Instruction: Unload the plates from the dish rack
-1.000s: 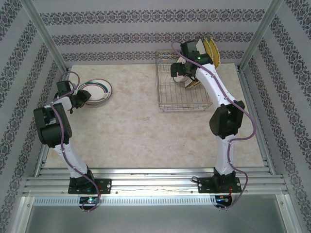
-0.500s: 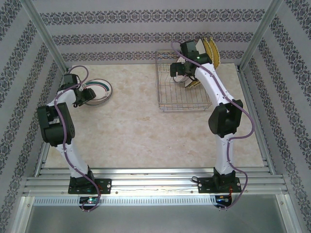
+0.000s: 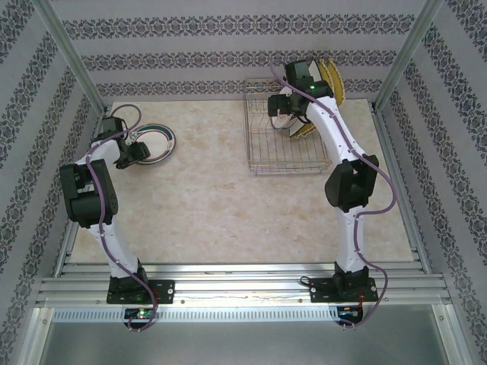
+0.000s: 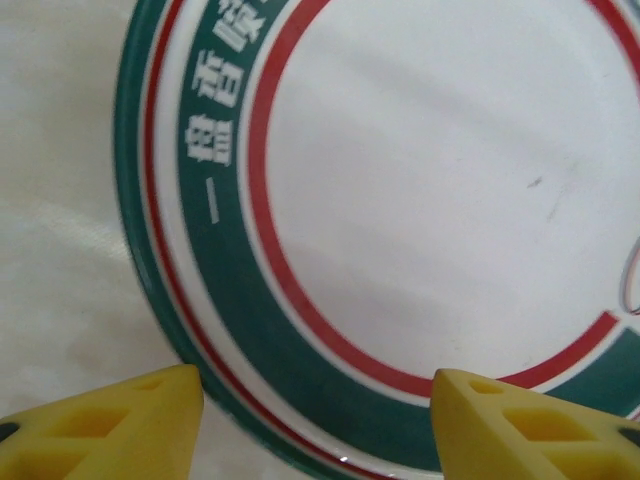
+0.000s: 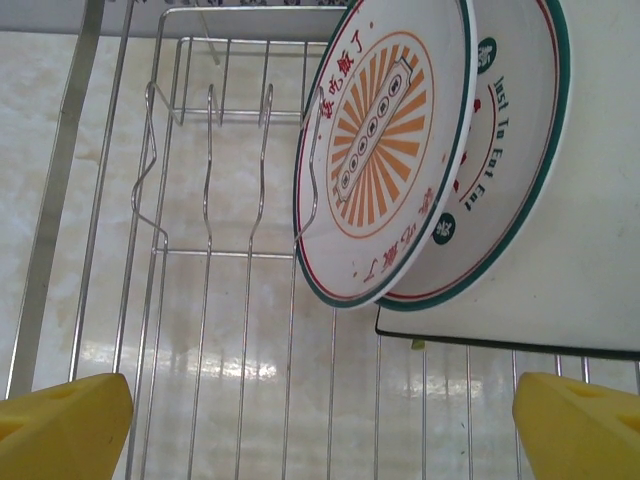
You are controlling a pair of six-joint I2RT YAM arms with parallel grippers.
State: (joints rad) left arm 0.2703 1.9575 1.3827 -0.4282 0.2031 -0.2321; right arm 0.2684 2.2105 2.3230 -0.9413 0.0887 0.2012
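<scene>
Next, the right gripper moves down and outward and turns onto the upper rim of the orange sunburst plate, because that rim slants ahead of my open fingers, not yet between them.
A round plate [image 3: 154, 142] with green and red rim bands lies flat on the table at the left; the left wrist view looks straight down on this plate [image 4: 430, 190]. My left gripper [image 3: 139, 150] hovers open over its near rim, holding nothing [image 4: 315, 430]. The dish rack [image 3: 285, 148] stands at the back right, with plates [image 3: 329, 80] upright at its far right end. My right gripper [image 3: 283, 106] hangs open above the rack wires [image 5: 291, 350]. Ahead of it stand an orange sunburst plate [image 5: 385, 150], a green-rimmed round plate [image 5: 505, 170] and a white square plate [image 5: 560, 300].
Bare marble tabletop [image 3: 221, 205] stretches between the left plate and the rack. Patterned walls and metal posts [image 3: 72, 61] close in the back and sides. The rack's left slots [image 5: 210, 170] hold nothing.
My left gripper has opened and come down slightly at the plate's rim. The right gripper has shifted a little toward the rack's far end, still open.
</scene>
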